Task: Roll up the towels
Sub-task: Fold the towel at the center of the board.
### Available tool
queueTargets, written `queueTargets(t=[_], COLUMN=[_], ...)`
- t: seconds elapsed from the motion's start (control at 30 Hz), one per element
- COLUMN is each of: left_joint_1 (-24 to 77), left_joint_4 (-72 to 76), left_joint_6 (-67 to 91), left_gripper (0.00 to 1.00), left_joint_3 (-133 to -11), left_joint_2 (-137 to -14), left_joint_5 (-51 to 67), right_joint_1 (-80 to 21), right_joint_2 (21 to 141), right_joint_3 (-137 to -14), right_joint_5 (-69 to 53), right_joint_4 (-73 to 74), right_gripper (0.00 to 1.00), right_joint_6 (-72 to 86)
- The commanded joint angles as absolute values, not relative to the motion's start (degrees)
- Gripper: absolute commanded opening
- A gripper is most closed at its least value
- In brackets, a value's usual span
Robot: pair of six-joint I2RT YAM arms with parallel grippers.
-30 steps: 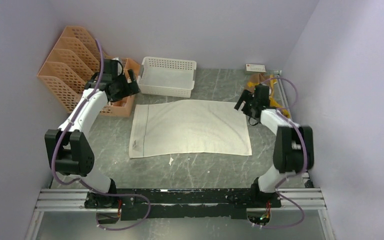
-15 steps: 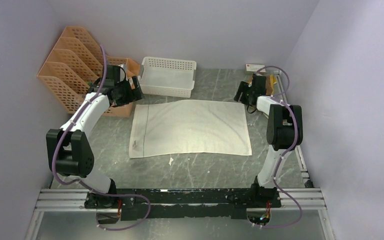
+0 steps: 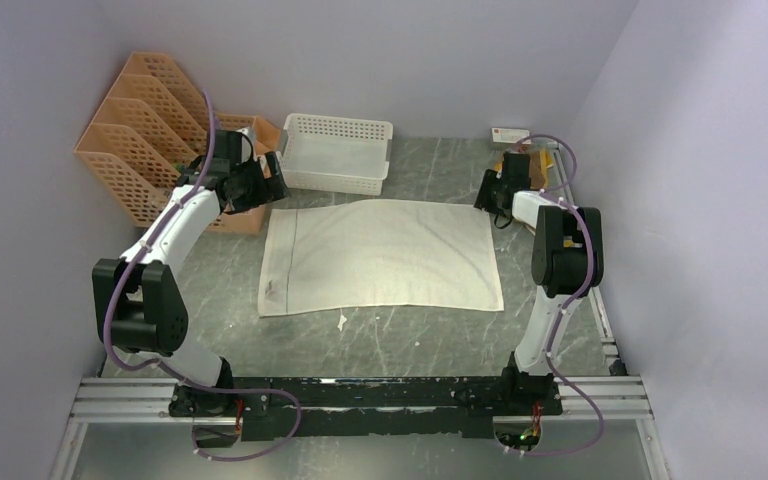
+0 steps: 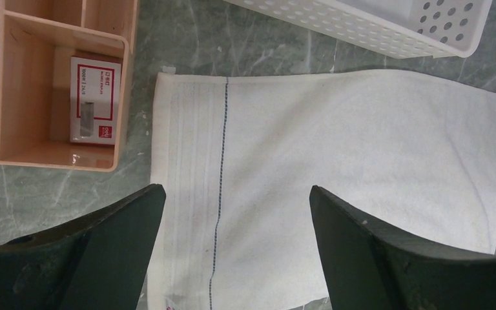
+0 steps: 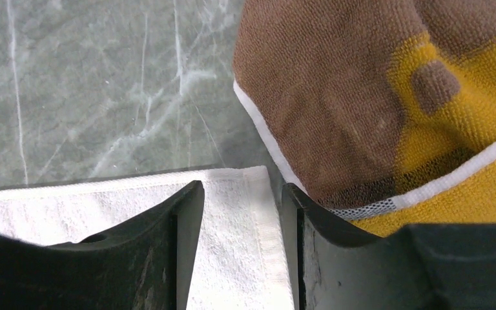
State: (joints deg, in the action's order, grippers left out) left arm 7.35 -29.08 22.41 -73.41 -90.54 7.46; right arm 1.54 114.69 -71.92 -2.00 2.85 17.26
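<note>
Next, my left gripper lowers its open fingers onto the cream-white towel's far corner (image 3: 275, 212) (image 4: 163, 80) beside the orange tray, as it lies flat on the tabletop below.
The cream-white towel (image 3: 380, 255) lies spread flat in the middle of the table. My left gripper (image 3: 266, 180) is open above its far left corner. In the left wrist view the towel (image 4: 336, 148) fills the wide gap in the left gripper (image 4: 236, 200). My right gripper (image 3: 488, 194) is half-closed and low at the towel's far right corner. In the right wrist view that corner (image 5: 245, 226) lies between the jaws of the right gripper (image 5: 242, 194). The brown and mustard towel (image 5: 361, 97) lies bunched just beyond, partly hidden by the arm in the top view (image 3: 516, 160).
A white lattice basket (image 3: 335, 152) stands behind the towel and shows in the left wrist view (image 4: 361, 26). An orange file rack (image 3: 130, 130) and an orange tray (image 4: 58, 84) holding a small box stand at the back left. A small white box (image 3: 511, 134) lies at the back right.
My right gripper has moved back and down onto the white towel's far right corner. My left gripper has shifted right, toward the far left corner. The towel has not moved.
</note>
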Motion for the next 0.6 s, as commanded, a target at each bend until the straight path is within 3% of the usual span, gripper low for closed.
queueTargets(t=[0.0,0.23,0.37,0.47,0.57], left_joint_1=[7.7,7.7,7.7,7.7,7.7], left_joint_4=[-28.8,-29.7,-29.8,-29.0,-27.8], left_joint_6=[21.3,20.7,19.1,19.6,22.0], left_gripper=[0.95,0.95,0.95,0.95,0.95], left_joint_3=[-74.7,-75.0,-74.2,-73.1,-72.6], left_joint_2=[-90.8,-92.1,-93.3,-93.5,-93.9], left_joint_5=[6.1,3.4,1.7,0.7,1.4], right_joint_1=[1.9,1.9,1.9,1.9,1.9], right_joint_2=[116.8,117.9,117.8,116.9,115.3], right_joint_3=[-72.4,-71.8,-71.4,-71.5,-71.6], right_joint_5=[0.2,0.7,1.1,1.9,3.4], right_joint_4=[5.1,5.4,5.5,6.3,6.7], right_gripper=[0.46,0.38,0.21,0.0,0.0], right_joint_6=[16.3,16.7,16.7,16.5,16.6])
